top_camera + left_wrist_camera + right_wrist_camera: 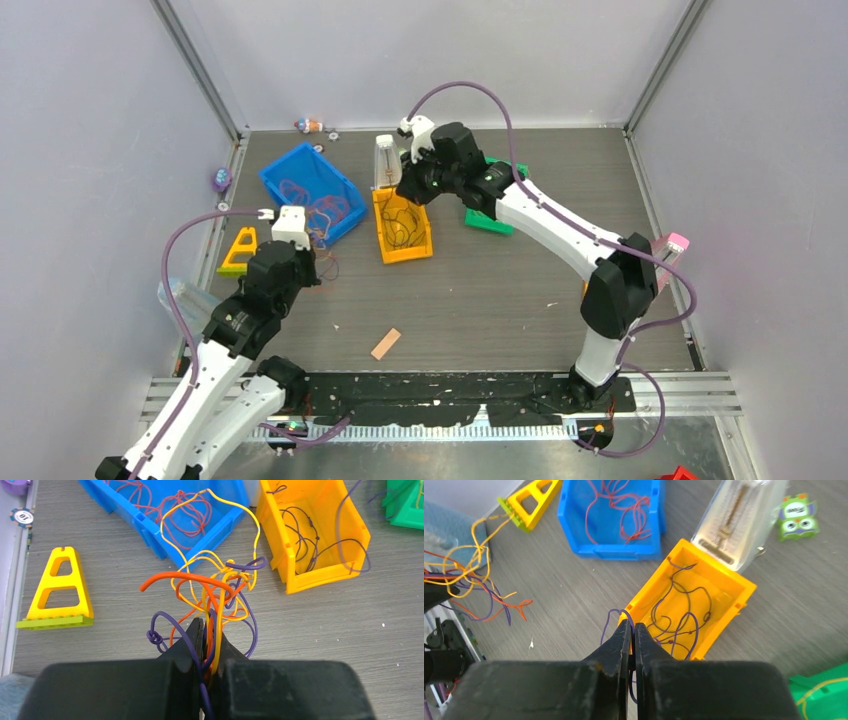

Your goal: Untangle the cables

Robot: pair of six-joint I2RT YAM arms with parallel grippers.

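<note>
My right gripper holds the thin purple cable and will next lower it toward the orange bin [403, 227] to let go of it there.
My left gripper [209, 625] is shut on a tangle of orange, yellow and purple cables [215, 585], held above the table in front of the blue bin [150, 525]; it also shows in the top view [305, 268]. Red cables [185, 515] lie in the blue bin. My right gripper [633, 625] is shut on a thin purple cable [611, 614] at the near edge of the orange bin [734, 587]. It hovers over that bin in the top view [408, 190]. Dark and purple cables [684, 610] lie in the orange bin.
A yellow triangular block [240, 250] lies left of my left arm. A clear metronome-like case [385, 160] stands behind the orange bin [385, 245]. A green bin [495, 215] is under my right arm. A tan strip [386, 343] lies near the table's front edge, and a pink object [672, 247] sits at the right.
</note>
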